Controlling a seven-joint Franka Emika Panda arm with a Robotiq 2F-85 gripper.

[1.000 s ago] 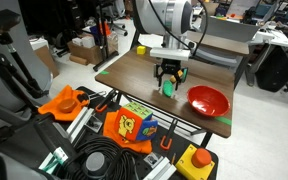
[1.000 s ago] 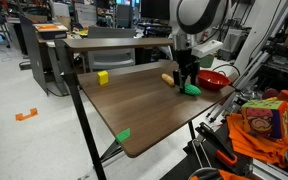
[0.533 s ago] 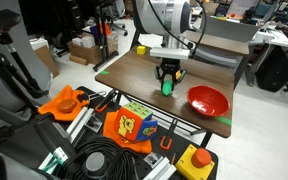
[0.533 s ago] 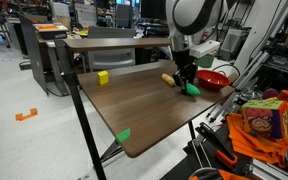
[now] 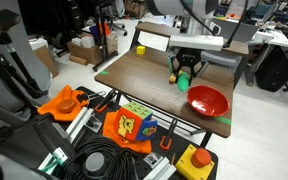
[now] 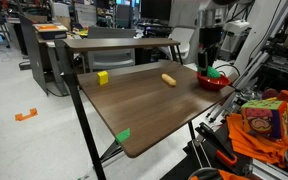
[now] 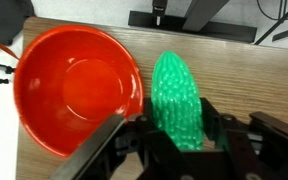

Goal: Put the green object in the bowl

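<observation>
The green object hangs beside the red bowl (image 5: 208, 100), so next my gripper needs to rise, shift left in the wrist view over the bowl and then lower inside.
My gripper (image 7: 179, 128) is shut on the green object (image 7: 176, 98), a bright green knobbly chunk that sticks out forward between the fingers (image 7: 211, 114). In the wrist view it hangs over the wooden table just right of the red bowl (image 7: 72, 90), which has nothing in it. In both exterior views the gripper (image 5: 185, 70) (image 6: 212, 58) holds the green object (image 5: 184, 83) (image 6: 216, 72) above the table, close to the bowl (image 5: 208, 100) (image 6: 213, 82); in an exterior view it appears right over the bowl's rim.
A yellow-orange elongated piece (image 6: 168, 79) and a small yellow block (image 6: 102, 77) (image 5: 140, 50) lie on the table (image 6: 134, 110). Green tape (image 6: 123, 134) marks a table corner. Cables, orange tools and boxes (image 5: 124, 125) crowd the area beside the table.
The gripper shut on the green object, lifted it off the table and carried it away from the table's middle to the bowl's side.
</observation>
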